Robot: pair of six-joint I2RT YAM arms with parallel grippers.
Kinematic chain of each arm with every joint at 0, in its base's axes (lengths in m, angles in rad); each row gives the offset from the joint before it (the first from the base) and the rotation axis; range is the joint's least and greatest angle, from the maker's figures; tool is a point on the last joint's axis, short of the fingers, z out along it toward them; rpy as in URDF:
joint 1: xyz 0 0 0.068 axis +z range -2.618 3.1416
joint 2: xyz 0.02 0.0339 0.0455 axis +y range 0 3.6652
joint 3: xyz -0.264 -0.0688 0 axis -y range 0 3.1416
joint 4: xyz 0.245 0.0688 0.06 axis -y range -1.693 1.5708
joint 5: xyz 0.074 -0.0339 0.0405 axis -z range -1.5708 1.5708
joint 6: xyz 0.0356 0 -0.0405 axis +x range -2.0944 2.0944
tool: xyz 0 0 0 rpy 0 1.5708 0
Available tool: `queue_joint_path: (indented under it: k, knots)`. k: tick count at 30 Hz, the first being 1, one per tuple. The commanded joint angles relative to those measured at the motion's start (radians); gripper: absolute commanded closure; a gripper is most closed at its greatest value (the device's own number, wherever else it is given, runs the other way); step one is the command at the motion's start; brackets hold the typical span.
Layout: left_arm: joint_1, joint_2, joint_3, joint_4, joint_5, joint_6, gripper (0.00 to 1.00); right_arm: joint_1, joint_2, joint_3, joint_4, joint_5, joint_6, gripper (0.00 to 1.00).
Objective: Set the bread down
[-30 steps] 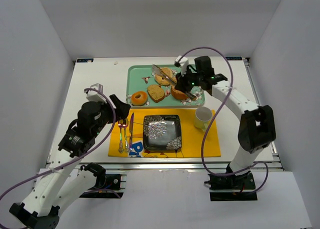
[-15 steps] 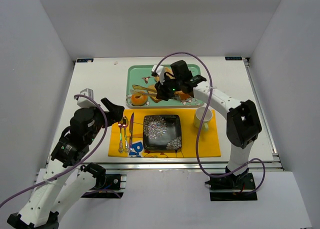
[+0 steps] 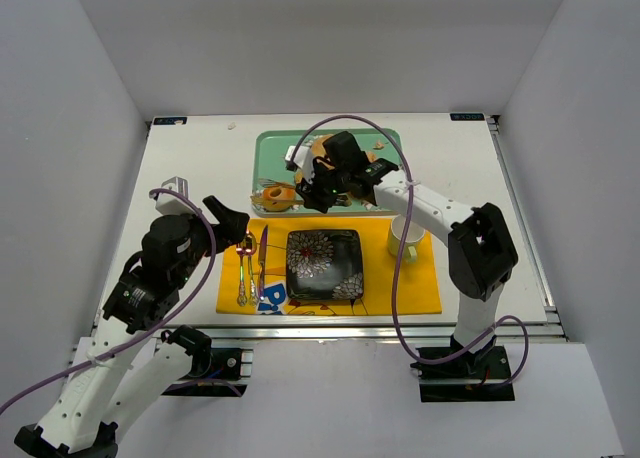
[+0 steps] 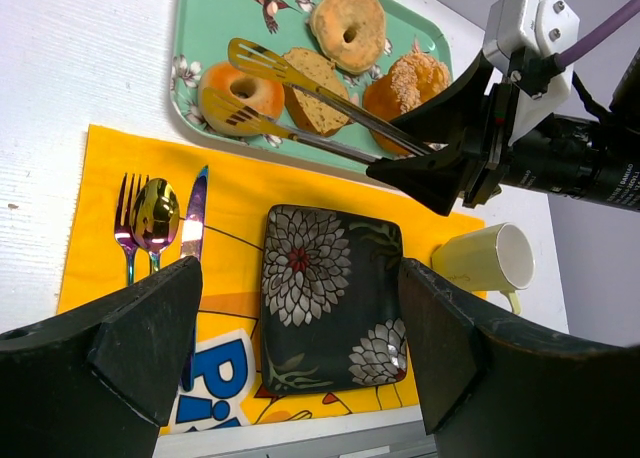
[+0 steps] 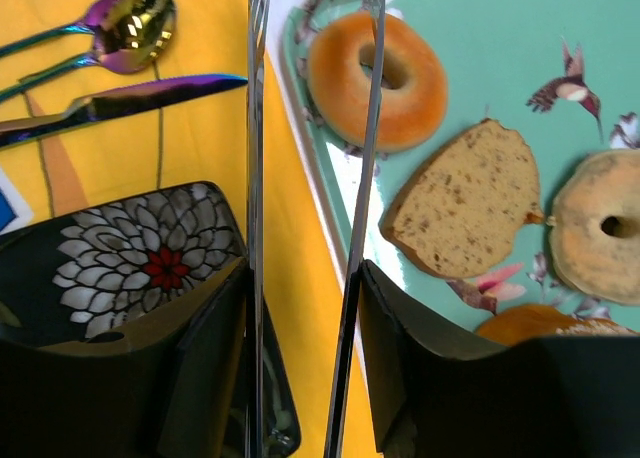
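I need to lower my right gripper toward the doughnut's rim by the placemat next and close it on the metal tongs, as their spread tips straddle that side of the doughnut.
The bread, a small golden-orange ring doughnut, lies at the front left of the green tray. It also shows in the left wrist view and the right wrist view. My right gripper is part open, holding metal tongs. The tongs are spread. One tip is over the doughnut and the other is at its outer side. I cannot tell if they touch it. My left gripper is open and empty above the yellow placemat.
A black flowered plate sits mid-placemat, with a fork, spoon and knife to its left and a pale mug to its right. On the tray are a pale bagel, a bread slice and an orange-brown cake.
My right arm has swung left across the tray with the tongs, from the cake to the doughnut. My left arm drew back slightly at first, then stayed still.
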Motion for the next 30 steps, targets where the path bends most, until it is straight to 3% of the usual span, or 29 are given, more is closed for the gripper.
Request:
queue_joint_path:
  k: [1,30]
  knots:
    - [0.003,-0.009,0.017,0.004,-0.008,-0.003,0.11,-0.001,-0.001,0.006,0.023,0.057,-0.028,0.48]
    - [0.003,-0.029,0.000,0.006,-0.011,-0.009,0.11,0.047,0.029,-0.048,-0.001,0.126,-0.005,0.48]
